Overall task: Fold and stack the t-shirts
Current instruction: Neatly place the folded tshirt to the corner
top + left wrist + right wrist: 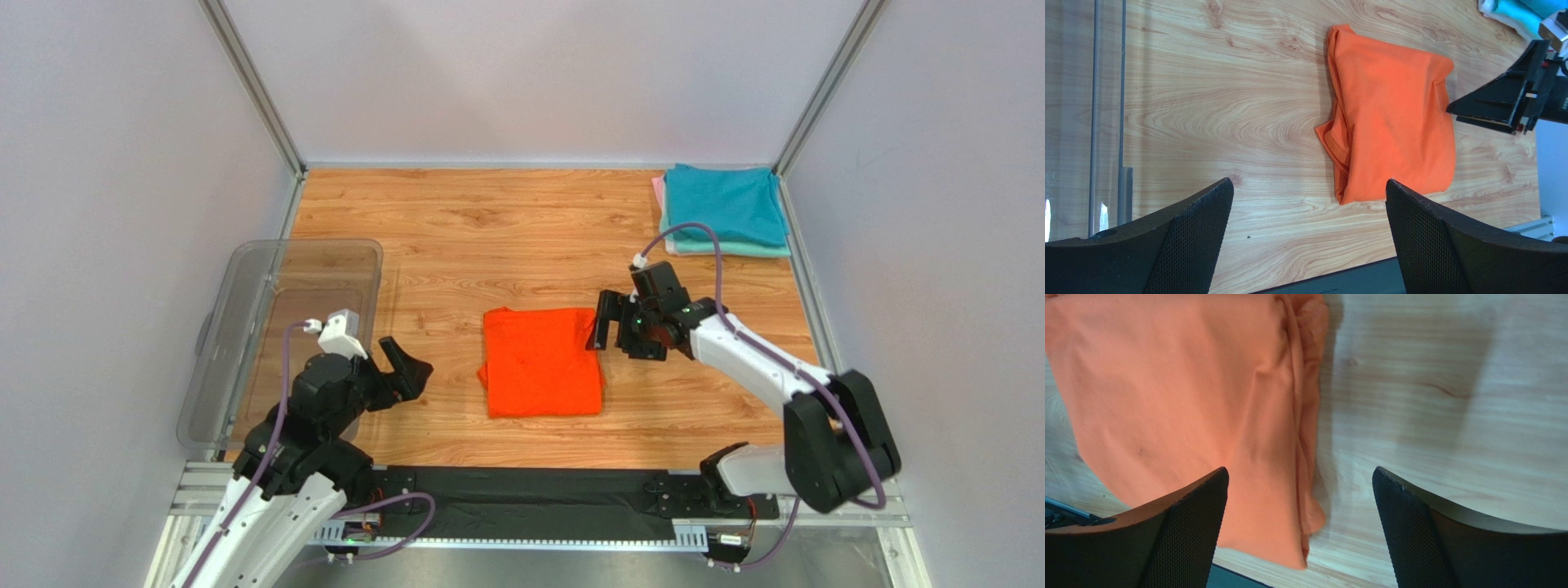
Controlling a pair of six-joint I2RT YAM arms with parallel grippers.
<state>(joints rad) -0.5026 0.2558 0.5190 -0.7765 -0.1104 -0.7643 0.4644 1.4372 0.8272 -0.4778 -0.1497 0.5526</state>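
Note:
The orange shirt already lies folded, apart from the stack. My right gripper will next go down onto the orange shirt's edge below it and close near the shirt's far corner.
A bright orange t-shirt lies folded into a rough square at the table's middle; it also shows in the left wrist view and the right wrist view. A stack of folded shirts, teal on top with mint green and pale pink edges below, sits at the back right corner. My right gripper is open and empty, hovering over the orange shirt's right edge. My left gripper is open and empty, left of the orange shirt and apart from it.
A clear plastic tub stands along the table's left side beside my left arm. The wooden table is walled by pale panels. A black strip runs along the near edge.

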